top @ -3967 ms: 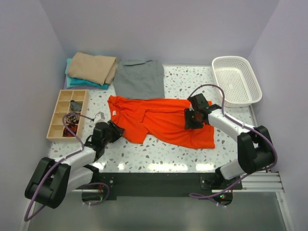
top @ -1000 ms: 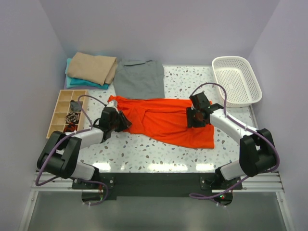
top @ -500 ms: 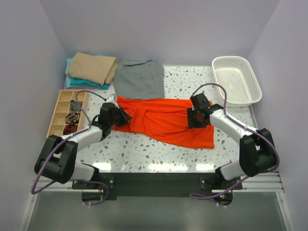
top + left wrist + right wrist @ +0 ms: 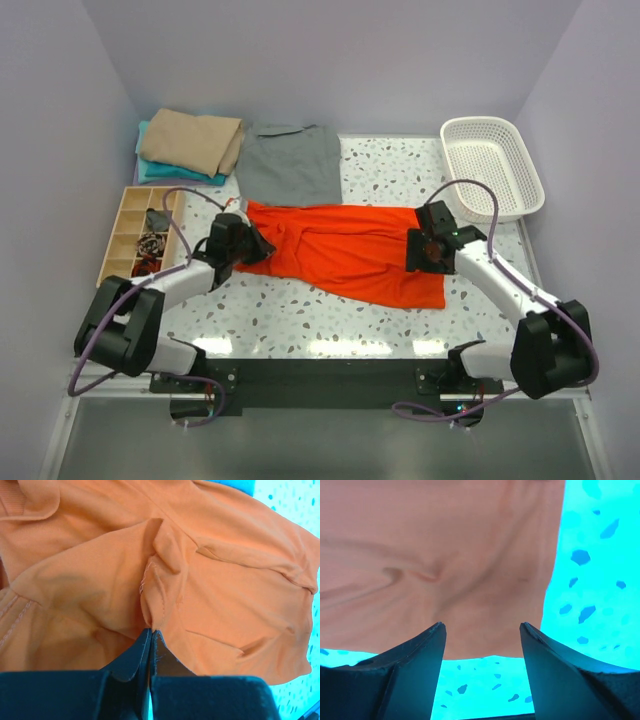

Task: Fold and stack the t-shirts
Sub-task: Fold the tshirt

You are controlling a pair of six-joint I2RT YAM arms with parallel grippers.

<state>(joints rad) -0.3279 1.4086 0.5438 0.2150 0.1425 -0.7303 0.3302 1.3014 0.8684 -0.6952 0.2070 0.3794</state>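
Note:
I need to move my open right gripper back and down onto the orange-red t-shirt's near corner (image 4: pixel 438 302) (image 4: pixel 518 652) next, because my left gripper is already pinching the t-shirt at its other end.
A bright orange-red t-shirt (image 4: pixel 340 250) lies spread across the middle of the table. My left gripper (image 4: pixel 255 248) is at its left end, shut on a pinched ridge of the cloth; the left wrist view shows the fold (image 4: pixel 155 580) rising from the closed left gripper (image 4: pixel 151 630). My right gripper (image 4: pixel 425 250) hovers open over the shirt's right end. In the right wrist view the right gripper (image 4: pixel 482 626) has nothing between its fingers, above the shirt's edge (image 4: pixel 445 555). A grey t-shirt (image 4: pixel 290 163) lies flat behind. A folded tan shirt (image 4: pixel 190 140) rests on a teal one (image 4: pixel 160 172) at the back left.
A white mesh basket (image 4: pixel 530 185) stands at the back right. A wooden compartment tray (image 4: pixel 112 240) with small items sits at the left edge, close to my left arm. Speckled tabletop (image 4: pixel 320 315) shows in front of the orange shirt.
My left gripper has closed on the shirt's left end. My right gripper has opened wider and shifted right to the shirt's right edge. The shirt's lower-left flap now lies drawn up.

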